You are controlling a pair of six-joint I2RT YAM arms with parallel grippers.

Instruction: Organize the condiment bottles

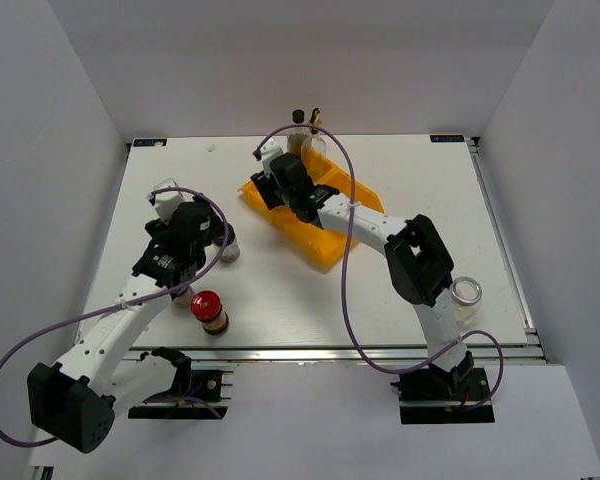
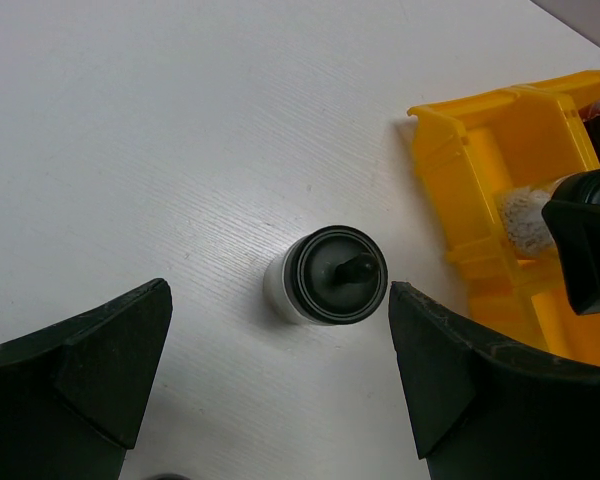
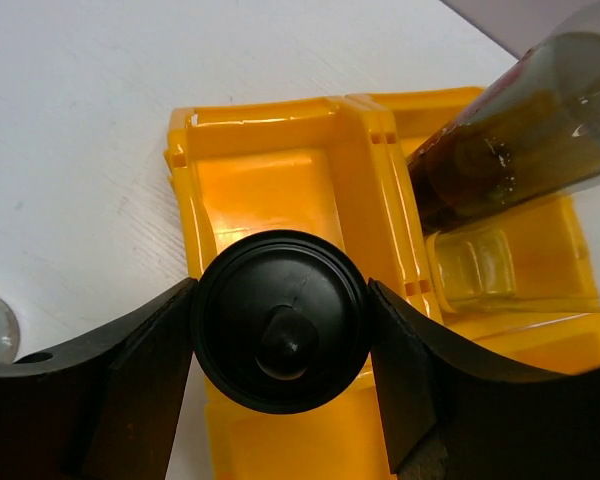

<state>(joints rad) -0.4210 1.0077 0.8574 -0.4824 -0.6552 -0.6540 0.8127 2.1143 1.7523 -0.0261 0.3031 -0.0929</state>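
The right gripper brings the short jar down between the sides of the empty end section of the yellow tray [image 3: 265, 165] next and releases it, since that section lies below.
My right gripper [image 1: 282, 186] is shut on a short jar with a black knobbed lid [image 3: 280, 318] and holds it over a compartment at the left end of the yellow tray [image 3: 265, 165]. A tall dark-brown bottle [image 3: 520, 125] and a clear bottle's base [image 3: 500, 265] are beside it in the tray. My left gripper [image 2: 278, 300] is open, hovering above a second black-lidded jar [image 2: 332, 275] that stands on the table [image 1: 227, 246]. A red-lidded jar [image 1: 209, 310] stands near the front. A silver-lidded jar [image 1: 467, 292] stands at the right.
The yellow tray [image 1: 332, 240] lies diagonally at mid-table, and its corner shows in the left wrist view [image 2: 480, 150]. The tall bottles' tops [image 1: 305, 125] rise at the tray's far end. Another jar [image 1: 184, 296] is half hidden under the left arm.
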